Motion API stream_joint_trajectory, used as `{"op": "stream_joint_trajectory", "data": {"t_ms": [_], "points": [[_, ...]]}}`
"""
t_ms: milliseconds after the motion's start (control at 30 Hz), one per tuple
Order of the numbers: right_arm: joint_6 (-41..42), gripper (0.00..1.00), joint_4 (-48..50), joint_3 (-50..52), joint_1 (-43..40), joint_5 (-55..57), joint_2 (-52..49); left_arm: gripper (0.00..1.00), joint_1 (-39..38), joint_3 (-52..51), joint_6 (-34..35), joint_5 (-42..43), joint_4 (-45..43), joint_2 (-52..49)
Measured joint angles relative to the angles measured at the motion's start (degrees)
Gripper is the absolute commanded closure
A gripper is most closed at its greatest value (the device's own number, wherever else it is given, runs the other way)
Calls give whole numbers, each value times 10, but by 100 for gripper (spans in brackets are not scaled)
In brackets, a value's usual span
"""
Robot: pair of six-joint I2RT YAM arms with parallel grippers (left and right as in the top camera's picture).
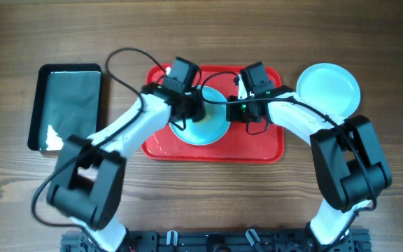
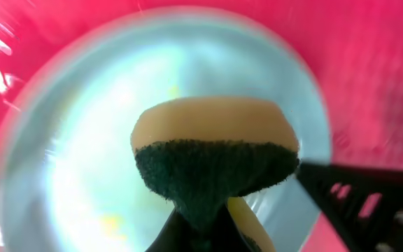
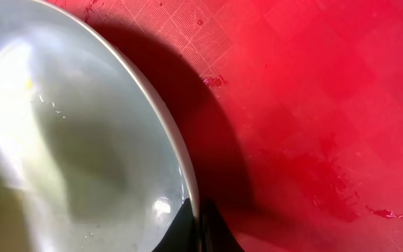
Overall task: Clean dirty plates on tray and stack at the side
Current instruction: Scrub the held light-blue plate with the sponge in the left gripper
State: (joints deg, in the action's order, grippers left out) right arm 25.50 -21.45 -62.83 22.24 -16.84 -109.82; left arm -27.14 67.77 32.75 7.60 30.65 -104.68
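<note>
The left gripper next lifts off the plate on the red tray and crosses left in the overhead view. It will stop above the black tray's wet bottom and release the sponge.
A pale turquoise plate (image 1: 203,126) lies on the red tray (image 1: 271,147). My left gripper (image 1: 191,106) is shut on a yellow sponge with a dark green scrub face (image 2: 215,150), held above the plate (image 2: 89,140). My right gripper (image 1: 235,110) is shut on the plate's right rim (image 3: 177,150), one finger inside and one outside (image 3: 200,224). A second turquoise plate (image 1: 329,87) lies on the table right of the tray.
A narrow black tray (image 1: 68,105) with white glare on it stands at the left. Red smears and specks lie on the tray floor (image 3: 341,189). Cables loop above both arms.
</note>
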Motion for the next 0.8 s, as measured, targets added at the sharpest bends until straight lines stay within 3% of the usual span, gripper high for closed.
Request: {"op": "stream_joint_trajectory", "data": {"t_ms": [233, 533, 700, 800], "points": [[0, 95, -1, 0, 0, 1, 0, 96, -16, 2, -1, -8, 34, -46], [0, 96, 0, 0, 3, -7, 0, 96, -30, 9, -5, -273, 112, -45], [2, 96, 0, 0, 3, -10, 0, 96, -33, 9, -3, -312, 87, -45], [2, 96, -1, 0, 0, -3, 0, 96, -26, 7, -1, -266, 35, -43]]}}
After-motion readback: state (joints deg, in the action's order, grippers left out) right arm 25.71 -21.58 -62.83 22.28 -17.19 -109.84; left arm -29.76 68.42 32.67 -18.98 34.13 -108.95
